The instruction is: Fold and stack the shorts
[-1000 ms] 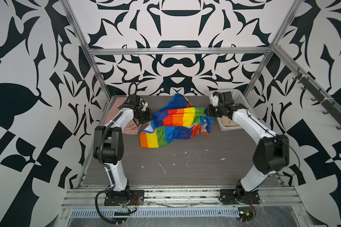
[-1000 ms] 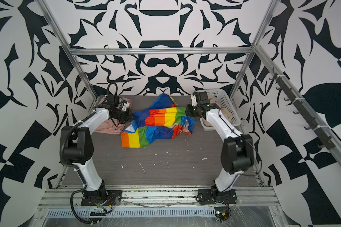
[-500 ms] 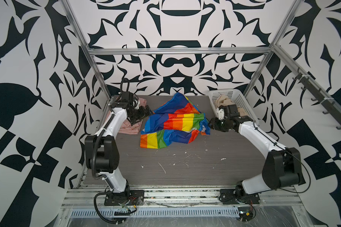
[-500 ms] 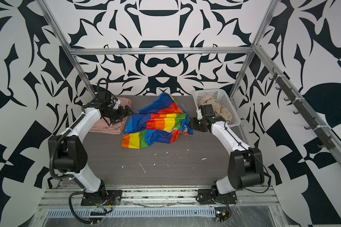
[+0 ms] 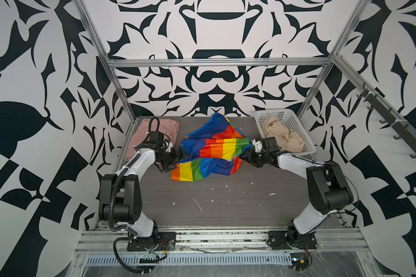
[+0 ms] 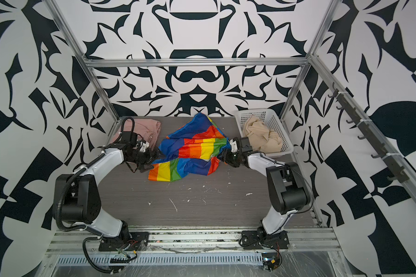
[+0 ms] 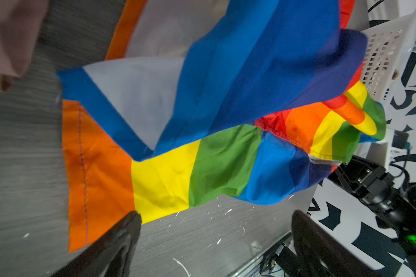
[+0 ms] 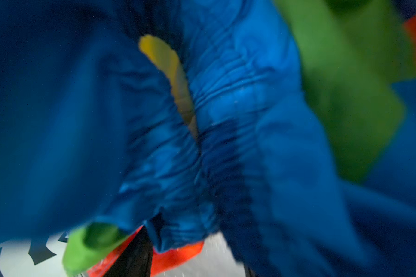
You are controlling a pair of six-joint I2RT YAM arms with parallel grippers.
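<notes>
The shorts' bunched edge already hangs between the right gripper's fingers, so that gripper next eases slightly farther onto the blue gathered waistband [image 5: 247, 148] [image 8: 185, 230] and closes there.
The rainbow-striped shorts [image 5: 209, 150] [image 6: 190, 153] lie rumpled and partly folded over on the table at mid-back. My left gripper [image 5: 175, 160] [image 6: 154, 160] is open at their left edge; in the left wrist view [image 7: 216, 215] striped cloth and some table show between its fingers. At the cloth's right edge my right gripper [image 5: 246, 157] [image 6: 223, 156] [image 8: 195, 251] has its jaws apart, and blue cloth [image 8: 226, 120] hangs close before its camera. The salmon-pink shorts [image 5: 171, 126] [image 6: 150, 126] lie at the back left. The beige shorts [image 5: 279, 135] [image 6: 259, 135] sit crumpled in the basket.
A white perforated basket [image 5: 304, 136] [image 6: 282, 130] stands at the back right corner, just behind the right arm. The grey table [image 5: 214, 203] carries white flecks toward the front. Metal frame posts rise at both back corners.
Both grippers have let go of the rainbow-striped shorts and opened. Both arms drew back toward the front, and the shorts, earlier stretched between them, have settled onto the table.
</notes>
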